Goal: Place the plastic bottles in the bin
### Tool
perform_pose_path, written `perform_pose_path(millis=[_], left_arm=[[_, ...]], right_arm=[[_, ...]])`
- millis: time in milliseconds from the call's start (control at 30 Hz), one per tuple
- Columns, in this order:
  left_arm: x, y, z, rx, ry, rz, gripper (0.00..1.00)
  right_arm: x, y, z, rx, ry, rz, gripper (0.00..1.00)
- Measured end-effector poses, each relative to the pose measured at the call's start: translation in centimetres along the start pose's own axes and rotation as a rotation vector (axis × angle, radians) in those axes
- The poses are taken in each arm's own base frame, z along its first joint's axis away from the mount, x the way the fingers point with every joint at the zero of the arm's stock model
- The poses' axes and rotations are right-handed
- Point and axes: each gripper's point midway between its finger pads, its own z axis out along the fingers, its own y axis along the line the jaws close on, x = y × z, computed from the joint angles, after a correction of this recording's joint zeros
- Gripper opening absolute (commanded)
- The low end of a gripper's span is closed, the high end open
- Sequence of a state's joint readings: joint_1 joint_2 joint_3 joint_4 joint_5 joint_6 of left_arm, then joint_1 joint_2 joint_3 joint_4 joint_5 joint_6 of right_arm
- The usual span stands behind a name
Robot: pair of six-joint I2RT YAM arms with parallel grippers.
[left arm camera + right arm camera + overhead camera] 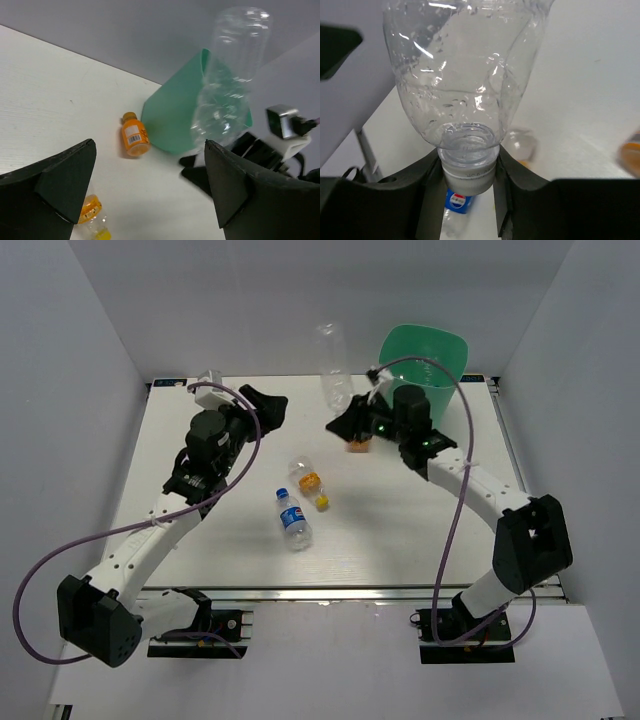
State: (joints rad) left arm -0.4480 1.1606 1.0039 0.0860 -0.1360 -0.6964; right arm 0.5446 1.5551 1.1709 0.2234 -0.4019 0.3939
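My right gripper needs to move outward and to the right in the top view, over the bin's opening [426, 342], and let go of the clear bottle's cap, since the clear bottle is still outside.
My right gripper [346, 426] is shut on the white cap of a plain clear bottle [333, 362] and holds it up above the table, left of the mint-green bin [428, 356]. In the right wrist view the cap [468, 172] sits between my fingers [514, 180], with the bottle body [465, 75] pointing away. A short orange bottle [357, 447] lies under that gripper. A clear bottle with an orange label and yellow cap [310, 481] and a blue-label bottle [293, 521] lie mid-table. My left gripper [266, 406] is open and empty; its view shows the orange bottle [134, 141], the bin [175, 120] and the held bottle [227, 85].
White walls close in the table at the back and on both sides. The bin stands at the table's back right corner. Purple cables loop off both arms. The blue-label bottle also shows below the cap in the right wrist view [456, 200].
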Motion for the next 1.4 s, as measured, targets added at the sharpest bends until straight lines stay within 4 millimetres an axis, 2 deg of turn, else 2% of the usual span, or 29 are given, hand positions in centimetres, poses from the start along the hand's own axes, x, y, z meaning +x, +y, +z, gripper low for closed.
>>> perform_pose_path(millis=[167,233,300,467,500,633,700,767,1100,1233,1300,1400], left_arm=[[-0.2,1.9,0.0,-0.097,-0.021,0.017,0.98],[0.0,2.8,0.2,-0.141,-0.016,0.025,0.98],[0.5,3.9,0.6,-0.192,-0.006,0.035,0.98],[1.9,6.4,0.8,-0.295,0.024,0.06,0.98],[1.9,6.6,0.8,-0.306,0.025,0.062,0.98],[2.0,7.4,0.5,-0.341,0.025,0.071,0.98],[2.1,7.6,0.4,-0.355,0.027,0.075,0.98],[2.1,7.9,0.3,-0.367,0.027,0.079,0.98],[2.7,8.6,0.1,-0.395,0.048,0.089,0.98],[3.3,9.1,0.4,-0.409,0.065,0.095,0.98],[3.7,9.4,0.5,-0.417,0.078,0.099,0.98],[4.4,9.8,0.8,-0.431,0.098,0.106,0.98]], right_arm=[[-6.7,-5.9,-3.6,0.154,-0.11,0.038,0.07],[-9.2,-7.9,-5.5,0.213,-0.148,0.068,0.15],[-11.2,-9.7,-7.5,0.27,-0.176,0.101,0.19],[-13.7,-12.6,-11.2,0.376,-0.199,0.174,0.37],[-14.0,-12.9,-11.6,0.386,-0.196,0.182,0.48],[-14.7,-14.2,-12.1,0.416,-0.162,0.207,0.64],[-14.8,-14.4,-11.9,0.417,-0.143,0.208,0.75],[-14.3,-14.4,-11.8,0.415,-0.117,0.215,0.8],[-12.9,-14.2,-12.0,0.41,-0.057,0.213,0.84],[-12.3,-13.7,-11.9,0.409,-0.013,0.129,0.87],[-12.0,-13.3,-11.6,0.434,0.014,0.073,0.87],[-11.7,-11.5,-10.8,0.426,0.045,-0.02,0.88]])
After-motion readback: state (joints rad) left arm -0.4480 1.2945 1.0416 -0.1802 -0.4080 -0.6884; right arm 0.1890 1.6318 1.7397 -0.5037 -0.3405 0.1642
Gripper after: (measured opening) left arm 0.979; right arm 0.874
